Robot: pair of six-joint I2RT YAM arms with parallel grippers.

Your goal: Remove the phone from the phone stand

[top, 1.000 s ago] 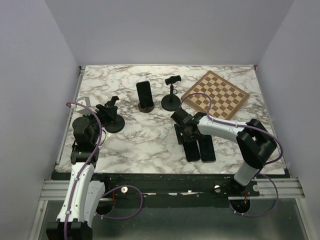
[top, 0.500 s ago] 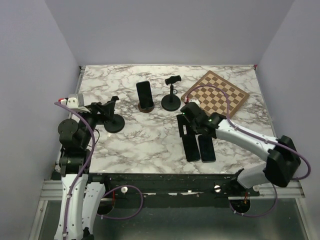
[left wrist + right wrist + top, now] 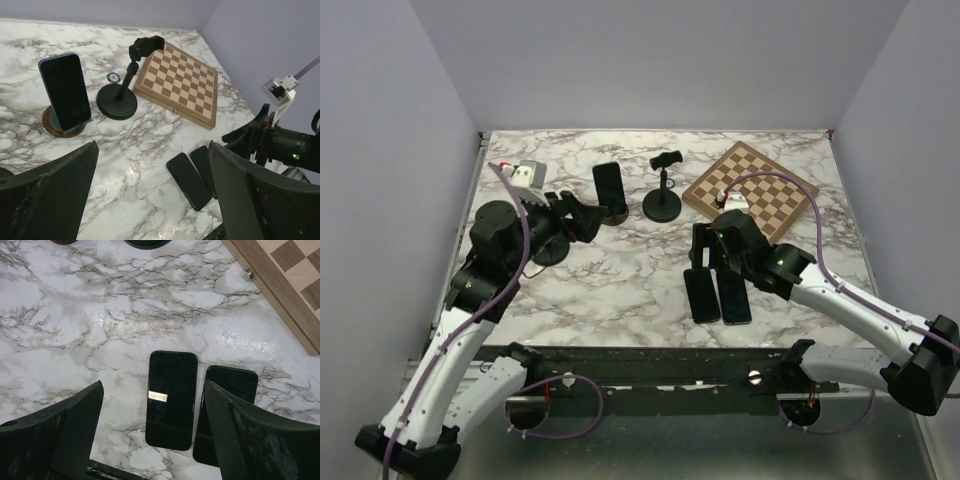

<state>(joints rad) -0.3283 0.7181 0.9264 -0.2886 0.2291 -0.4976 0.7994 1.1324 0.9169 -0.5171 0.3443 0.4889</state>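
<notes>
The phone stands outward of my left gripper, so the gripper should swing outward and turn to point down with its fingers on both sides of the phone's upper end.
A dark phone leans upright in a round brown phone stand at the back middle of the marble table. It also shows in the left wrist view on its stand. My left gripper is open and empty, just left of the stand and apart from it; its fingers frame the left wrist view. My right gripper is open and empty, hovering over two dark phones lying flat near the front edge.
A black clamp stand stands right of the phone, also in the left wrist view. A wooden chessboard lies at the back right. Another black stand sits under my left arm. The flat phones lie side by side.
My left arm has swung up and right, bringing its gripper beside the phone on the stand. My right arm has risen, its gripper lifting almost straight up over the flat phones.
</notes>
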